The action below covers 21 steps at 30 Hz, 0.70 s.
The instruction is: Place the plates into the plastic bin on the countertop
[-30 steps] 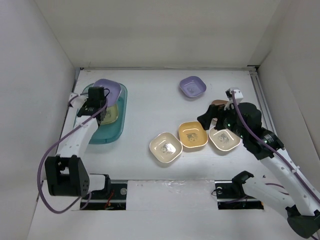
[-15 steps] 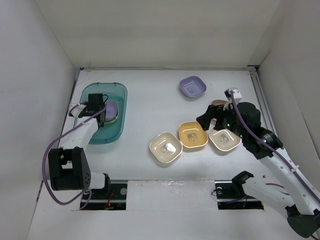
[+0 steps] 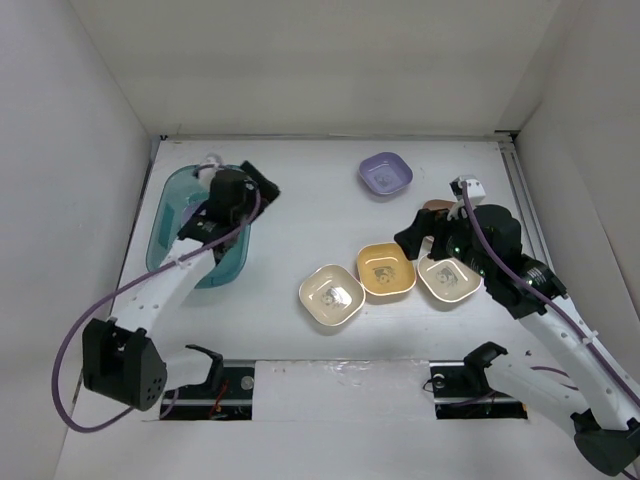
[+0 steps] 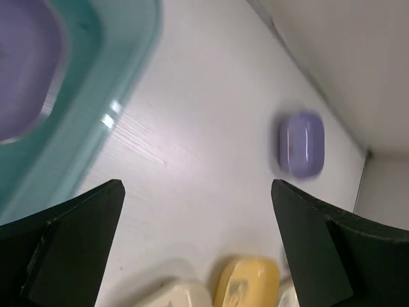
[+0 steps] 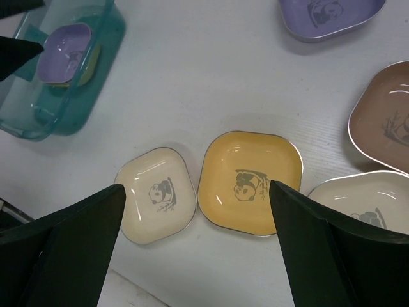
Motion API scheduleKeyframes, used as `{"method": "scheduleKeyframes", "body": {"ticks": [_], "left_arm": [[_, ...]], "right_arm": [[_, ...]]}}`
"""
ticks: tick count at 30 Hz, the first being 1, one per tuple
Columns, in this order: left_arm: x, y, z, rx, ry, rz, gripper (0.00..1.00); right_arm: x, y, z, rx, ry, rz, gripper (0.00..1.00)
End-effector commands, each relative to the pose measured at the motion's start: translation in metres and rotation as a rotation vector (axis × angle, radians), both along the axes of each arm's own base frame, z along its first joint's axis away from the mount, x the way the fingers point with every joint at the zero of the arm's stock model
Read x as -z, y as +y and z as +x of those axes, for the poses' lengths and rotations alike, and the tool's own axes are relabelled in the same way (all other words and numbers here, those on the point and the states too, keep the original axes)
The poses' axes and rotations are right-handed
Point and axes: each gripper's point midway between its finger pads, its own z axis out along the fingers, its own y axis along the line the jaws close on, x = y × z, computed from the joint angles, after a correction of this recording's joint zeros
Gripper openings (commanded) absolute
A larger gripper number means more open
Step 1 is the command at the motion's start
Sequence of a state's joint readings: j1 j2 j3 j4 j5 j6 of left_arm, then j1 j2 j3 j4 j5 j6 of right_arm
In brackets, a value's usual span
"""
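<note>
The loose cream plate lies closest, so next I need to move my left gripper away from the bin, back and down onto the cream plate's bin-side rim.
The teal plastic bin stands at the left of the white countertop. A purple plate lies inside it on top of a yellowish one. My left gripper hangs open and empty over the bin's right rim, pointing toward the middle. Out on the countertop lie a purple plate, a yellow-orange plate, two cream plates and a brown plate, which is half hidden. My right gripper hovers open above the yellow-orange plate, holding nothing.
White walls close the countertop at the back and on both sides. A metal rail runs along the right edge. The arm bases and cables sit at the near edge.
My left gripper has opened and let the purple plate go into the bin, then risen and swung right over the bin's rim. The right arm has not moved.
</note>
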<state>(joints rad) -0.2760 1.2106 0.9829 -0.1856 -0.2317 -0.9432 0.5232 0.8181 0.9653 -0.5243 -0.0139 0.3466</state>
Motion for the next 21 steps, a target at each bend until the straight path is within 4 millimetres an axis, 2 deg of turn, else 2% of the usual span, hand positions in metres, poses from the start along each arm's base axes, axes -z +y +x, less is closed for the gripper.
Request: {"method": "scheduleKeyframes", "body": {"ticks": [1,3,4,7,8,11,12,14,16,20,21], "left_arm": [[0.024,-0.078,-0.02,0.424,0.042,0.176,1.0],[0.046,-0.105,-0.036,0.555,0.077,0.205,1.0],[0.069,-0.119,-0.051,0.633,0.118,0.23,1.0],[0.101,-0.127,-0.076,0.698,0.186,0.268,1.0],[0.11,-0.137,-0.088,0.74,0.205,0.28,1.0],[0.129,-0.146,-0.109,0.79,0.227,0.288,1.0],[0.136,-0.152,-0.117,0.822,0.241,0.289,0.96],[0.15,-0.151,-0.128,0.815,0.281,0.292,0.95],[0.164,-0.149,-0.136,0.816,0.329,0.309,0.89],[0.194,-0.127,-0.15,0.725,0.455,0.373,0.72],[0.197,-0.122,-0.151,0.699,0.462,0.407,0.64]], "right_arm": [[-0.018,-0.006,0.004,0.033,-0.056,0.012,1.0],[-0.018,-0.006,0.004,0.033,-0.056,0.012,1.0],[-0.021,-0.007,0.003,0.033,-0.064,0.017,1.0],[-0.024,-0.006,0.0,0.028,-0.067,0.034,1.0],[-0.028,-0.006,0.0,0.028,-0.075,0.039,1.0],[-0.028,-0.008,-0.003,0.028,-0.075,0.039,1.0],[-0.028,-0.008,-0.003,0.028,-0.075,0.039,1.0],[-0.028,-0.008,-0.003,0.028,-0.075,0.039,1.0],[-0.026,-0.007,-0.001,0.028,-0.067,0.034,1.0],[-0.028,-0.006,0.0,0.031,-0.07,0.046,1.0],[-0.028,-0.006,0.0,0.031,-0.07,0.046,1.0]]}}
